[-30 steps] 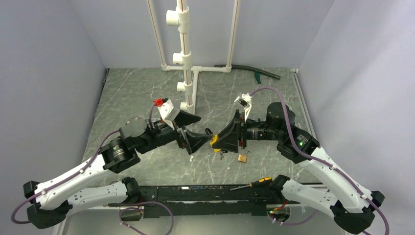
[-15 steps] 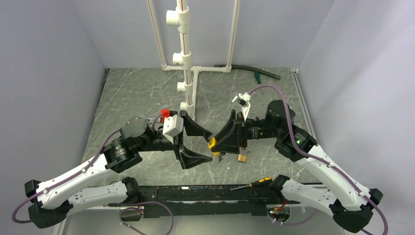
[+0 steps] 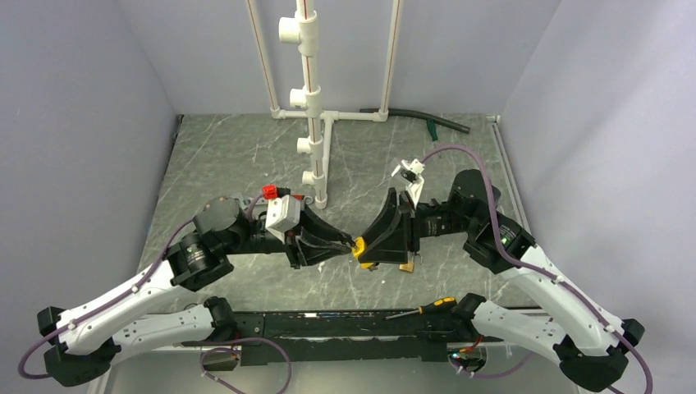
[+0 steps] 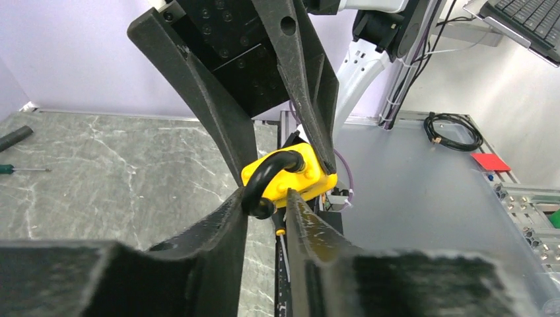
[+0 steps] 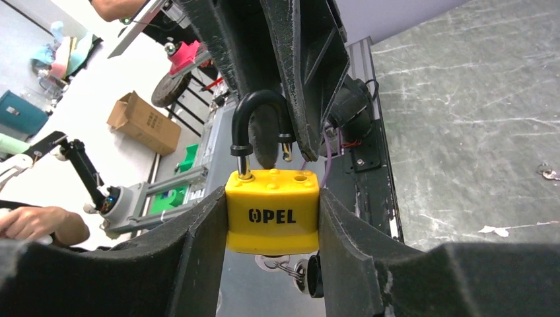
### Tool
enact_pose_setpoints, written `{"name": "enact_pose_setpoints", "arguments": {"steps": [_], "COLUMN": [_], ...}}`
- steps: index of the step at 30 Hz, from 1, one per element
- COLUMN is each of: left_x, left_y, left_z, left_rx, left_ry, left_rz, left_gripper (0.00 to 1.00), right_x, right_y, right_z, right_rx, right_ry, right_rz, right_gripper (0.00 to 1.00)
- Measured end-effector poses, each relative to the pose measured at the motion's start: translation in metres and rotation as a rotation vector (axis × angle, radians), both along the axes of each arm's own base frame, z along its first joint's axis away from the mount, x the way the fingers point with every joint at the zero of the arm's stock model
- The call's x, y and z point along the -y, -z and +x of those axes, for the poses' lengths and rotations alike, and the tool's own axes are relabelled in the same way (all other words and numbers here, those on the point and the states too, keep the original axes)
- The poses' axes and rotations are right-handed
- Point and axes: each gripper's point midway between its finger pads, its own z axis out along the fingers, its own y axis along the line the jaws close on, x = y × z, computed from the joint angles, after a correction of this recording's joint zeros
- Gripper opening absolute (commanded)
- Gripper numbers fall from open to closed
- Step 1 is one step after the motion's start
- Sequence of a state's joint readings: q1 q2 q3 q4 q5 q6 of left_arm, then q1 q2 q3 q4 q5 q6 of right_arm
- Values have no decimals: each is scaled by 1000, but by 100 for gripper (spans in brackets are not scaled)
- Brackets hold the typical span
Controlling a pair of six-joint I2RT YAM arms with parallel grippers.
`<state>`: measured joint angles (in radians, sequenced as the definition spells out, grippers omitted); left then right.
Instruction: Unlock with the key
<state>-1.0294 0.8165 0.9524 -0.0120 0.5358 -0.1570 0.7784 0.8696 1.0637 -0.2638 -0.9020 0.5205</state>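
The shackle is open, so my right gripper will next tip down, lower outward and let go of the padlock (image 3: 361,247) on the bare tabletop near the white pipe frame.
My right gripper (image 5: 272,198) is shut on the yellow body of the padlock (image 5: 272,214) and holds it above the table. The black shackle (image 5: 259,105) stands up from the body. Its right leg is out of its hole. The key (image 5: 271,262) sits in the underside of the padlock, with a ring and another key dangling from it. My left gripper (image 4: 266,198) has narrowed onto the shackle (image 4: 267,181), with a finger on either side of the free leg. In the top view both grippers meet at the padlock (image 3: 361,247).
A small brass padlock (image 3: 406,265) lies on the table under my right gripper. A black-and-yellow screwdriver (image 3: 423,309) rests at the near edge. A white pipe frame (image 3: 310,98) stands at the back, with a dark hose (image 3: 427,121) behind it.
My left gripper turned and moved toward the front, and narrowed from wide open onto the shackle. The right gripper kept its hold and shifted only slightly.
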Motion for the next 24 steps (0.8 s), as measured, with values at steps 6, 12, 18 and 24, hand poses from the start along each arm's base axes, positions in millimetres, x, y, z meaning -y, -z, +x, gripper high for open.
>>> {"name": "enact_pose_setpoints", "arguments": {"steps": [6,12,18,24], "left_x": [-4,-4,-3,0], "left_y": [-1,7,30,68], "left_z": [6,20,55,86], "left_rx": [-16,-60,-154,-254], "left_ry": [-44,-119,-291,-446], "left_rz": [-1,25,90,200], "left_gripper": [17,19,18,18], "right_x": [0,-2,-3,4], "right_y": [-1,7,26,66], "right_z": [4,23,55,94], "right_rx": [31,43,50,38], "right_ry": [24,125,302,504], "right_rz": [-3,-66,-175,-342], "right_gripper": [0,0,0,0]}}
